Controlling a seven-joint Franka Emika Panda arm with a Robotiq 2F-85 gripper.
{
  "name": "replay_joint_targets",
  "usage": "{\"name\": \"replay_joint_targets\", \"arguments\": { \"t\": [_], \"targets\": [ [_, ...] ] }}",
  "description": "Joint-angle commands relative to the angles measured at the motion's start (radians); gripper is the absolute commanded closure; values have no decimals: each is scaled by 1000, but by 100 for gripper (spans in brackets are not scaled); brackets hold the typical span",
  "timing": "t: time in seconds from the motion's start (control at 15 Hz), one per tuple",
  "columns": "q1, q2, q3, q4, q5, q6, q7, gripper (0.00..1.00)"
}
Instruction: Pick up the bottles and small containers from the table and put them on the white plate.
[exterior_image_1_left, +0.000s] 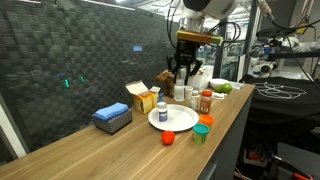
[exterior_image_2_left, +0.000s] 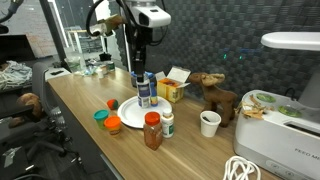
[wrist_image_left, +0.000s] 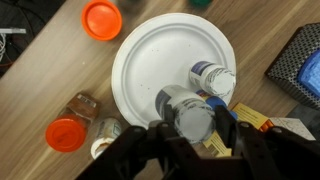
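My gripper lowers next to set the held bottle on the white plate (exterior_image_1_left: 175, 111) beside the standing bottle. It then lets go, since it still hangs above the plate.
My gripper (wrist_image_left: 187, 125) is shut on a white pill bottle (wrist_image_left: 186, 113) with a blue label, held over the far rim of the white plate (wrist_image_left: 160, 55). In the exterior views the gripper (exterior_image_1_left: 185, 72) (exterior_image_2_left: 141, 78) hangs above the plate (exterior_image_1_left: 178, 120) (exterior_image_2_left: 128, 115). A second white pill bottle (wrist_image_left: 214, 80) (exterior_image_1_left: 162, 107) stands on the plate's edge. A reddish-brown bottle (wrist_image_left: 72, 120) (exterior_image_1_left: 206, 101) (exterior_image_2_left: 152, 131) and a third white bottle (wrist_image_left: 105, 137) (exterior_image_1_left: 192, 95) (exterior_image_2_left: 167, 123) stand together on the wooden table (exterior_image_1_left: 90, 155). The orange tub (exterior_image_1_left: 168, 138) (exterior_image_2_left: 112, 103) and the green tub sit beside the plate.
A yellow carton (exterior_image_1_left: 143, 97) (exterior_image_2_left: 172, 90) and a black box (exterior_image_1_left: 113, 118) stand behind the plate. A toy moose (exterior_image_2_left: 214, 96), a white cup (exterior_image_2_left: 209, 123) and a white appliance (exterior_image_2_left: 290, 115) are further along. A green pear (exterior_image_1_left: 226, 88) lies at the table's far end.
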Motion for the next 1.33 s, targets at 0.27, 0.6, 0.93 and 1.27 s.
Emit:
{"name": "replay_joint_targets", "arguments": {
  "t": [0.27, 0.6, 0.93, 1.27],
  "targets": [
    [14, 148, -12, 77, -25, 64, 162, 80],
    [18, 227, -36, 156, -39, 78, 262, 80],
    [12, 284, -37, 208, 6, 71, 293, 80],
    [16, 328, -31, 227, 47, 81, 306, 80]
  ]
}}
